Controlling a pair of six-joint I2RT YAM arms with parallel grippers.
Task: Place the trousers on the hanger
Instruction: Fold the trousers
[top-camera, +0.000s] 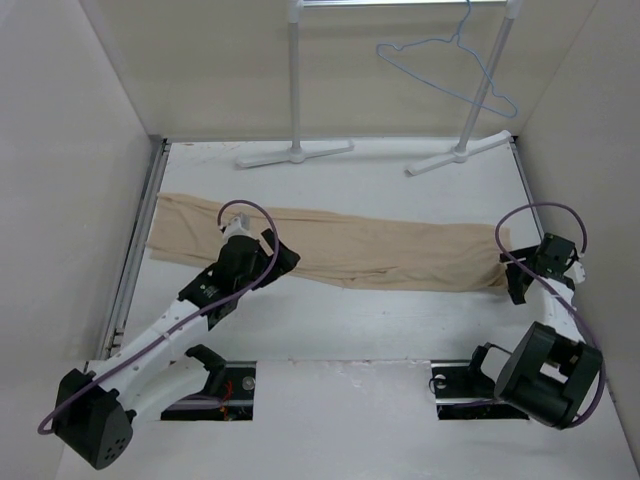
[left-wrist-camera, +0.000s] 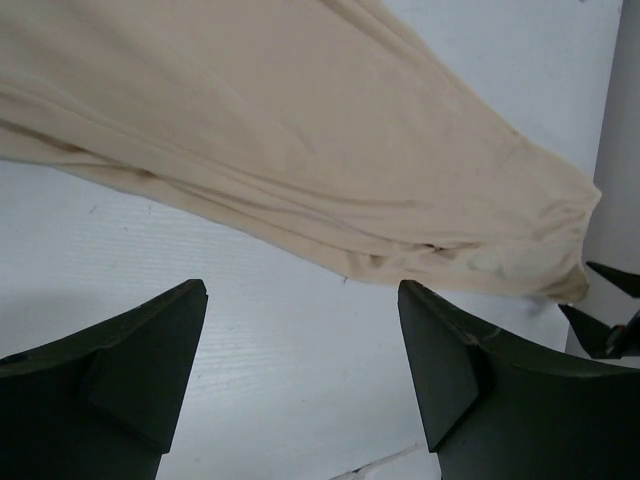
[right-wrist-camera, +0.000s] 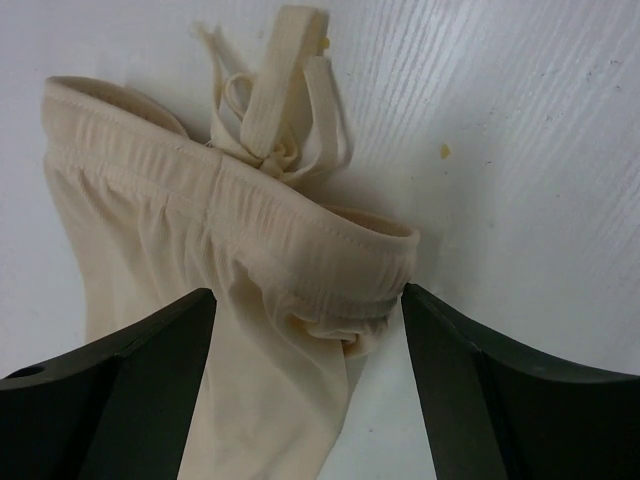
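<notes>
The folded end of the near corner of the ribbed waistband already sits between its open fingers, so next my right gripper turns a little and lowers over it.
The beige trousers lie flat across the table, legs to the left, waistband to the right. The light-blue wire hanger hangs on the white rack at the back right. My left gripper is open and empty at the near edge of the trouser legs; in its wrist view the gripper is over bare table with the trousers just ahead. My right gripper is open; in its wrist view the gripper straddles the waistband corner, with the drawstring knot beyond.
The white garment rack stands at the back on two poles with flat feet. Beige walls close in left, right and back. Two cut-outs sit at the table's near edge by the arm bases.
</notes>
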